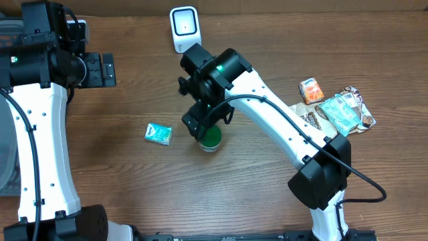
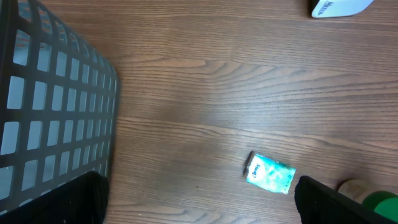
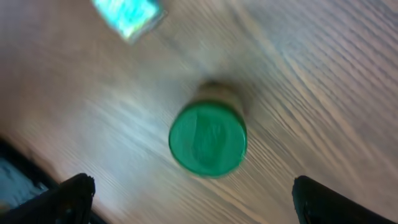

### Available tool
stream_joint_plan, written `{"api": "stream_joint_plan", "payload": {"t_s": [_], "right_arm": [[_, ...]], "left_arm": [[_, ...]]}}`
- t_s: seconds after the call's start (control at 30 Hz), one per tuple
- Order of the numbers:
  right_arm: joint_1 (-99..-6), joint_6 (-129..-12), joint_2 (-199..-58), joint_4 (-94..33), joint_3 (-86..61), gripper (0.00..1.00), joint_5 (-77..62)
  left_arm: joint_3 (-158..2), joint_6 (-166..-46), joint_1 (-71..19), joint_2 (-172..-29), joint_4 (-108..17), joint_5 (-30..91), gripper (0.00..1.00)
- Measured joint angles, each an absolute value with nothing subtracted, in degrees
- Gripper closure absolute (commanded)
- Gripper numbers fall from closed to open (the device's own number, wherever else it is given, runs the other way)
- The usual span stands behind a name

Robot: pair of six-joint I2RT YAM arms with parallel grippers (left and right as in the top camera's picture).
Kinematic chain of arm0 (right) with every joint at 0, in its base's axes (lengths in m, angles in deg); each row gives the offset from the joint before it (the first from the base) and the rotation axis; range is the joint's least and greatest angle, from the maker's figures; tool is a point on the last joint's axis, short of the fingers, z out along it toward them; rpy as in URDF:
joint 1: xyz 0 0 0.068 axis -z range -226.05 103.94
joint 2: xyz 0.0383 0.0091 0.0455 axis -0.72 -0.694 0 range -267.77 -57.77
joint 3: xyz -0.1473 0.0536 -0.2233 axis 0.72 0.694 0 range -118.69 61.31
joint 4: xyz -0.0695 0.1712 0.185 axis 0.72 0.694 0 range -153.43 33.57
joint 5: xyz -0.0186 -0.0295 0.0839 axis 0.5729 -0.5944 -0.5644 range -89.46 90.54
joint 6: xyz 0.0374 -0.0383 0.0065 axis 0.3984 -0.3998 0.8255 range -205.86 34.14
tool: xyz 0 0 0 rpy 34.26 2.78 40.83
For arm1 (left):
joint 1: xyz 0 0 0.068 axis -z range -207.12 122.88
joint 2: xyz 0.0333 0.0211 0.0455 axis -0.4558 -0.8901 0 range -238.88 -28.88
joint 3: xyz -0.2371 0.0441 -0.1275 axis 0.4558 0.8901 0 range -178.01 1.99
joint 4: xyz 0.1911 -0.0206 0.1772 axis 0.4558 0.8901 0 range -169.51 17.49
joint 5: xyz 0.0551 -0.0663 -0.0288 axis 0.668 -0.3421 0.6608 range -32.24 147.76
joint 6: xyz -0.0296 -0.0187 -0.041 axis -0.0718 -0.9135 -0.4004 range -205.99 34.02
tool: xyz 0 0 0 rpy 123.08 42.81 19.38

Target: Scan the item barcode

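Note:
The bottle stands upright with its green lid (image 1: 212, 139) (image 3: 208, 138) below my right gripper, so next the gripper will lower and turn slightly until its open fingers are on either side of the lid.
A small bottle with a green lid (image 1: 212, 139) stands upright on the wooden table. My right gripper (image 1: 206, 124) hangs directly over it. In the right wrist view the green lid (image 3: 208, 138) lies just ahead of the open right gripper (image 3: 189, 196), with nothing between the fingers. The white barcode scanner (image 1: 183, 28) stands at the back of the table; its edge also shows as the scanner (image 2: 339, 6) in the left wrist view. My left gripper (image 1: 100, 70) is at the far left, open and empty, seen in its own view as the left gripper (image 2: 199, 199).
A teal packet (image 1: 158, 134) lies left of the bottle, and shows as the teal packet (image 2: 268, 173). Several snack packs (image 1: 338, 107) lie at the right. A grey mesh basket (image 2: 50, 106) stands at the left edge.

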State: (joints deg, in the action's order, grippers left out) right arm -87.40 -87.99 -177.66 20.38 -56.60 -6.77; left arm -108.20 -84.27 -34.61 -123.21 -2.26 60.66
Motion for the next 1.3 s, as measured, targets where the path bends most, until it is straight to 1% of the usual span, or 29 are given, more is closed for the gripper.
{"api": "stream_joint_plan", "payload": {"t_s": [0.13,0.2,0.37,0.53,0.73,0.8,1.07,1.3], "right_arm": [[-87.4,-74.44,-177.66,14.85,-52.51,0.09,-3.64],[-87.46,-70.17,-177.66,12.73,-50.08,0.09,-2.14],[-87.83,-64.99,-177.66,9.69,-45.56,0.09,-0.08],[-89.43,-63.27,-177.66,8.66,-44.95,0.07,1.49],[-91.62,-62.59,-177.66,8.64,-44.95,0.07,3.85],[-91.92,-62.46,-177.66,8.6,-44.71,0.09,4.47],[-91.9,-62.04,-177.66,7.74,-40.21,0.1,6.04],[-91.9,-61.48,-177.68,6.91,-39.92,0.16,6.1]], "left_arm": [[-108.2,-84.27,-34.61,-123.21,-2.28,60.66,0.0],[-108.2,-84.27,-34.61,-123.21,-2.28,60.66,0.01],[-108.2,-84.27,-34.61,-123.21,-2.28,60.66,0.0],[-108.2,-84.27,-34.61,-123.21,-2.26,60.66,0.0],[-108.2,-84.27,-34.61,-123.21,-2.28,60.66,0.0],[-108.2,-84.27,-34.61,-123.21,-2.28,60.66,0.0],[-108.2,-84.27,-34.61,-123.21,-2.28,60.66,0.0],[-108.2,-84.27,-34.61,-123.21,-2.26,60.66,0.01]]}}
